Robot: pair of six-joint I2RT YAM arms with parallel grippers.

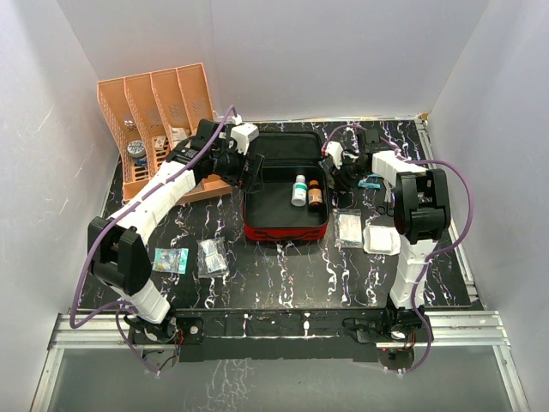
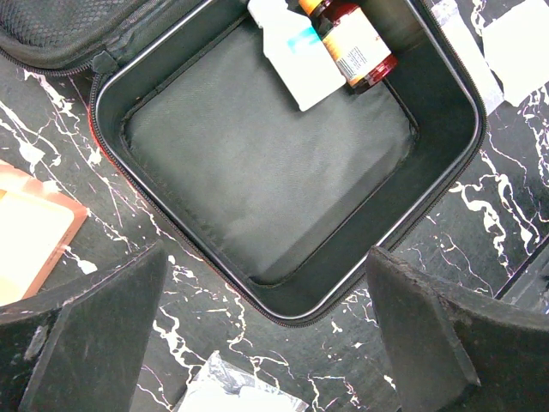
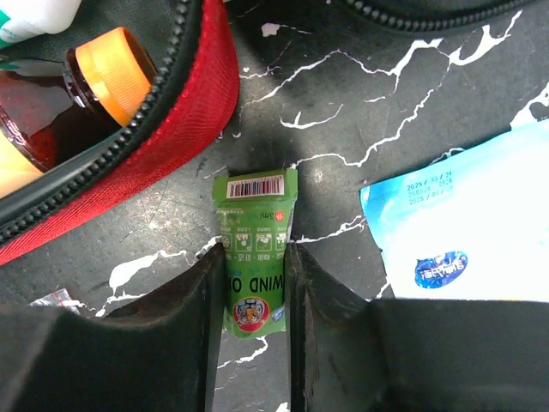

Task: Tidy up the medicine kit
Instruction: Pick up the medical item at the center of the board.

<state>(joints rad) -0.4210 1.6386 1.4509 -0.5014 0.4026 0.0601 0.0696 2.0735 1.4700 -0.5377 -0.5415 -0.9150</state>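
Observation:
My right gripper lifts over the medicine kit's red side next, then goes down to release the green packet on the bare black lining beside the white bottle.
The medicine kit (image 1: 286, 232) lies open mid-table, a red case with black lining (image 2: 257, 172). A white bottle (image 1: 298, 190) and an amber bottle (image 1: 315, 195) lie in its far right corner. My left gripper (image 2: 268, 257) hovers open over the kit's left wall with nothing between its fingers. Just right of the kit's red wall (image 3: 171, 129), my right gripper (image 3: 255, 257) is shut on a small green packet (image 3: 255, 215) lying on the table, one finger pressed against each long side. The amber bottle's orange cap (image 3: 107, 73) shows inside the kit.
An orange slotted rack (image 1: 159, 120) stands at the back left. A blue-and-white sachet (image 3: 463, 232) lies right of the green packet. Clear packets (image 1: 211, 256) (image 1: 349, 227), a small printed packet (image 1: 171, 259) and a white pad (image 1: 380, 239) lie on the table around the kit.

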